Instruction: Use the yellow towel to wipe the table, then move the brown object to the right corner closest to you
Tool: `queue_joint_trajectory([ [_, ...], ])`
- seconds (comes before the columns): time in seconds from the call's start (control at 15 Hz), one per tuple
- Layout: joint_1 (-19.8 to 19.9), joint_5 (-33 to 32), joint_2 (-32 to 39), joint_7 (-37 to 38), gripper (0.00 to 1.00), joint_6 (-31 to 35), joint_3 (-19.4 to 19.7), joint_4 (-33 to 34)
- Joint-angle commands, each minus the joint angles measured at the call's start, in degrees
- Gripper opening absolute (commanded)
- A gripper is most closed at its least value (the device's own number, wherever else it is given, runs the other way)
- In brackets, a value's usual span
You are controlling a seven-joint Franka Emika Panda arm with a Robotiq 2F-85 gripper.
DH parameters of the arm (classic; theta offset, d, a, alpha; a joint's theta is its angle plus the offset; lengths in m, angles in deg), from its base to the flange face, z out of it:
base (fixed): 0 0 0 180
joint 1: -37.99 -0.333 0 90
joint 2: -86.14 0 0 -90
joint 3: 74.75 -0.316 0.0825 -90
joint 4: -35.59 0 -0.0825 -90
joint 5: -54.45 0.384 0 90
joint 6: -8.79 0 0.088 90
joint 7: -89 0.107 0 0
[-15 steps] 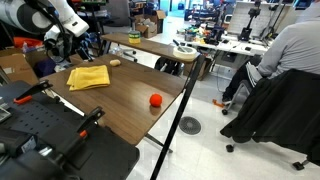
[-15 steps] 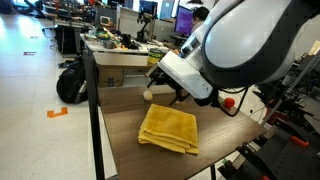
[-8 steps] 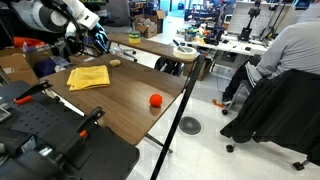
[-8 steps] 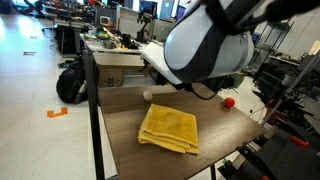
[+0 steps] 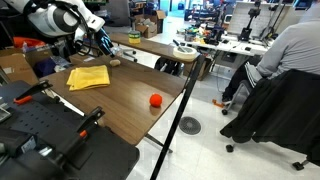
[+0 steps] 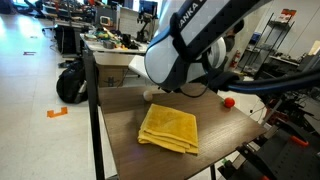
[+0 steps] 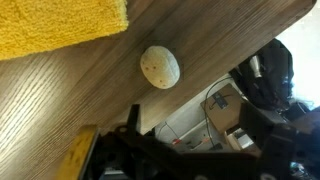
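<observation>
I will lower my gripper's open fingers onto the brown object (image 5: pixel 114 62), one finger on each side of the lump, because it lies below, clear of the yellow towel (image 5: pixel 88 77).
The yellow towel (image 5: pixel 88 77) lies folded on the wooden table (image 5: pixel 120 100); it also shows in the other exterior view (image 6: pixel 168 128) and at the top left of the wrist view (image 7: pixel 60 25). The brown object (image 5: pixel 116 62), a small tan round lump, lies on the table just beyond the towel (image 6: pixel 149 95) (image 7: pixel 160 66). My gripper (image 5: pixel 103 44) hangs above the table's far edge, a little above and beside the brown object, touching nothing. In the wrist view the gripper (image 7: pixel 195 140) shows dark fingers (image 7: pixel 130 145) set apart, with nothing between them.
A red ball (image 5: pixel 155 101) lies on the table near its edge (image 6: pixel 228 101). A black post (image 5: pixel 185 95) stands at the table's corner. A seated person (image 5: pixel 285 55) and cluttered desks are beyond. Black equipment (image 5: pixel 40 130) sits by the near end.
My arm has swung away from above the towel toward the far edge of the table, and now hangs by the brown object. Towel, brown object and ball have not moved.
</observation>
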State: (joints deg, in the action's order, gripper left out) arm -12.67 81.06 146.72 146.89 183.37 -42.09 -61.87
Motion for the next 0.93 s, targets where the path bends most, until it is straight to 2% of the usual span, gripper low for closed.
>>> queue_joint_trajectory([
  [0.0,2.25,-5.6,-0.96,0.75,1.0,0.44,-1.97,-0.49],
  [0.33,5.32,-9.24,1.51,1.21,1.0,2.3,-4.6,1.43],
  [0.6,8.38,-8.28,3.34,1.3,1.0,6.01,-8.13,3.7],
  [0.87,11.15,-7.5,6.47,1.14,1.0,6.25,-11.41,7.62],
])
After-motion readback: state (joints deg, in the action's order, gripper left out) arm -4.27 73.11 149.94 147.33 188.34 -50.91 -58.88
